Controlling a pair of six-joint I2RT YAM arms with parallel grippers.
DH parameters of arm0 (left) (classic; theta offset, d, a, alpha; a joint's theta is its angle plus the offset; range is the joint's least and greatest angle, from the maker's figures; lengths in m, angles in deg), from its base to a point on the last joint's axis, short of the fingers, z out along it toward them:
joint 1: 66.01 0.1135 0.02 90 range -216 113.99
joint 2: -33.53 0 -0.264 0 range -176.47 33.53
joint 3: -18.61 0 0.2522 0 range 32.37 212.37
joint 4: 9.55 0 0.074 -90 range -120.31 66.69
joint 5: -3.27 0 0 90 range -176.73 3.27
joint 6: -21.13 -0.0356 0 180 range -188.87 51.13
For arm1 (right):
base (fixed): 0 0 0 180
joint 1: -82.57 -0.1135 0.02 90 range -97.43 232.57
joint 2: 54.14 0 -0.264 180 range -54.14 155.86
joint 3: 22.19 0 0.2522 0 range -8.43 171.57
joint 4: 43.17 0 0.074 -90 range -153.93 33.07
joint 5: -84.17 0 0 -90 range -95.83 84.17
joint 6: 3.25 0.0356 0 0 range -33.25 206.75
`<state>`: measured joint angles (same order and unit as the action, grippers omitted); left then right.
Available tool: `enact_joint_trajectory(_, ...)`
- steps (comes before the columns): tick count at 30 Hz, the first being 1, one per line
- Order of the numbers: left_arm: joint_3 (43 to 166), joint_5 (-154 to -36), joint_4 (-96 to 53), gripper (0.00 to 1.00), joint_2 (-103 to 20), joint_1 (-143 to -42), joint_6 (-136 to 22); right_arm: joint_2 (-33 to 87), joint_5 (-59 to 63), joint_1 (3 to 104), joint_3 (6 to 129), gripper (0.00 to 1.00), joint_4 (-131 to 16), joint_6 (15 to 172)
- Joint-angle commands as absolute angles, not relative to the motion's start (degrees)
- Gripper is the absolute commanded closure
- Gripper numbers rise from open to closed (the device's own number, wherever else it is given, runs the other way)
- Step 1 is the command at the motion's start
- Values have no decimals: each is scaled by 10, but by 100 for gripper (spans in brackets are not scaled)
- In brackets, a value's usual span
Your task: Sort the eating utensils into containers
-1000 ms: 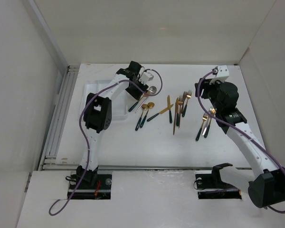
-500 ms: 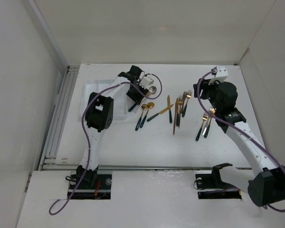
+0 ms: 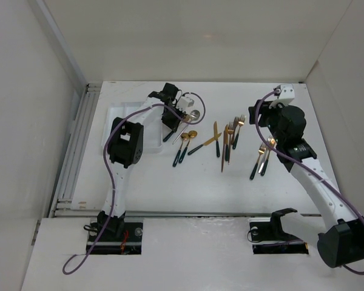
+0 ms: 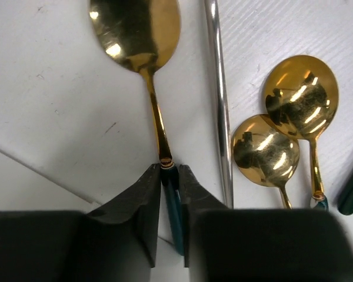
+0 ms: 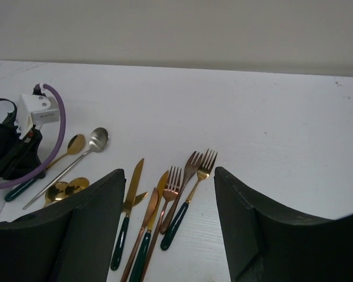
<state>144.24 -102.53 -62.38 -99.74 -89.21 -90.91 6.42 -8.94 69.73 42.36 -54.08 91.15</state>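
Note:
The gold spoon in my left gripper is outside the white tray (image 3: 113, 112), so my left gripper will rise next, cross the tray while turning, and go down inside the tray's side opposite the silver spoon.
My left gripper (image 4: 169, 171) is shut on the dark green handle of a gold spoon (image 4: 135, 29) that lies on the table just right of the white tray (image 3: 113, 112); from above, the left gripper (image 3: 171, 123) sits at the tray's right rim. Beside it lie a silver spoon (image 4: 219, 106) and two more gold spoons (image 4: 300, 94). My right gripper (image 5: 169, 171) hangs open above a cluster of forks (image 5: 191, 182) and knives (image 5: 129, 200), touching none. The arm hides most of the tray's compartments.
Two more utensils (image 3: 261, 160) lie on the table under the right arm. White walls close in the table on the left, back and right. A purple cable (image 5: 53, 135) loops over the left wrist.
The left jaws have closed onto the gold spoon's handle, and the left wrist has shifted slightly left. The right arm has barely moved.

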Motion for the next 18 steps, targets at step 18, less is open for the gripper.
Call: enact_joint_trajectory(18, 1566, -1108, -590, 100, -924, -868, -795, 36, -102, 668, 457, 52, -557, 964)
